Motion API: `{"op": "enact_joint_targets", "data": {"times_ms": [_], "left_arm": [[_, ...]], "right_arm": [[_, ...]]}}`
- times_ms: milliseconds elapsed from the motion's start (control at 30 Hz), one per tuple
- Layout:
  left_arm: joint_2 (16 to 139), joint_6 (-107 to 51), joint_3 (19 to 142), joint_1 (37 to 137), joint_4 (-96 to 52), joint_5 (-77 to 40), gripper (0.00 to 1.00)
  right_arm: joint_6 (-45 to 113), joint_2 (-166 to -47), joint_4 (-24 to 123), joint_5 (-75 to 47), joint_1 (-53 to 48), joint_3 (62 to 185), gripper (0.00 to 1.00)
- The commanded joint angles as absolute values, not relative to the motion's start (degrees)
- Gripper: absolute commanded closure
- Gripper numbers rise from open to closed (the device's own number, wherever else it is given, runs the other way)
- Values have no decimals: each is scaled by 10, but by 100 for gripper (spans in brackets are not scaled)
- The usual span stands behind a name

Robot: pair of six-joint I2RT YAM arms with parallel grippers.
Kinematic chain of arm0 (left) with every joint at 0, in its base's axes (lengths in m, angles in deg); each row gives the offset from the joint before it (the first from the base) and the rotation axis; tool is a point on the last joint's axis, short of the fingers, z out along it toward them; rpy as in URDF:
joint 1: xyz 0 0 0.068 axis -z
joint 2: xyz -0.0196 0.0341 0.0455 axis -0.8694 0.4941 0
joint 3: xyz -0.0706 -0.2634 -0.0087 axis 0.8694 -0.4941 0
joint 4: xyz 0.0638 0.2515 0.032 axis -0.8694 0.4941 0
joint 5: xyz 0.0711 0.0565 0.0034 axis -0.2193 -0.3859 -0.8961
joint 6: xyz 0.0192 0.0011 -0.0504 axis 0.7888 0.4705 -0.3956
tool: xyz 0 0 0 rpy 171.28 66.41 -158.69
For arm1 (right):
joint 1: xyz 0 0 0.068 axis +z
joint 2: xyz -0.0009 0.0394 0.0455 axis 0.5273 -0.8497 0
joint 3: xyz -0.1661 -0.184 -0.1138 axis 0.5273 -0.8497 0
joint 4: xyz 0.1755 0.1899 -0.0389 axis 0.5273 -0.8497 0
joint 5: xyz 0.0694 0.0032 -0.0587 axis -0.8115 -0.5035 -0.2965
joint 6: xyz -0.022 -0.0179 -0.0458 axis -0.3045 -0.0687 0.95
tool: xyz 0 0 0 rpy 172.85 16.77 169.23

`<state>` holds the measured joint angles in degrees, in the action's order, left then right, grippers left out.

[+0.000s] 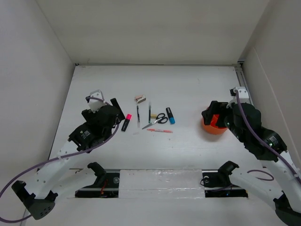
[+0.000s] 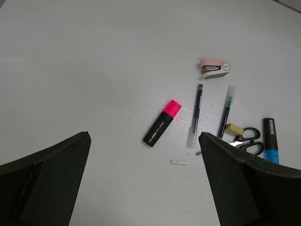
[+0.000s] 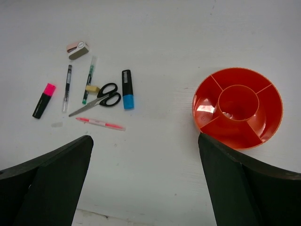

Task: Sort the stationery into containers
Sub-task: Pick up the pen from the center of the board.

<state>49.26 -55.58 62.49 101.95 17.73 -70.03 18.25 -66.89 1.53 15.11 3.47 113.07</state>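
The red pen's body (image 1: 162,131) (image 3: 106,125) lies clear of the scissors, so my right gripper will next turn as it moves to the left in the top view and down onto it.
The stationery lies in a loose group at mid-table: pink-capped black marker (image 1: 126,122) (image 2: 162,123), blue-capped marker (image 1: 170,115) (image 3: 127,89), black-handled scissors (image 1: 158,119) (image 3: 96,100), red pen (image 1: 160,130) (image 3: 99,124), two thin dark pens (image 1: 138,114) (image 2: 196,110), and a tan eraser (image 2: 233,129). The orange compartment cup (image 1: 215,128) (image 3: 238,107) stands at the right and looks empty. My left gripper (image 1: 112,107) (image 2: 143,140) is open and empty, just left of the pink marker. My right gripper (image 1: 211,114) (image 3: 145,139) is open and empty, above the cup's near-left side.
A small pink-and-white stapler-like item (image 1: 139,99) (image 2: 215,68) lies at the back of the group. A tiny clear cap (image 2: 179,162) lies near the pink marker. White walls enclose the table on the left, back and right.
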Motion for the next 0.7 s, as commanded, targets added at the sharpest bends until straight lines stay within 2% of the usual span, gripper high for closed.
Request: {"op": "enact_joint_targets", "data": {"times_ms": [0, 200, 467, 667], "left_arm": [[487, -589, 651, 1019, 195, -727, 0], [435, -580, 637, 1019, 170, -707, 0], [435, -580, 637, 1019, 176, -713, 0], [456, -574, 637, 1019, 181, -701, 0]], "right_arm": [[204, -664, 22, 136, 39, 1153, 0], [282, -692, 115, -26, 61, 1105, 0], [361, -989, 74, -7, 146, 1157, 2], [413, -1124, 83, -15, 161, 1187, 4]]}}
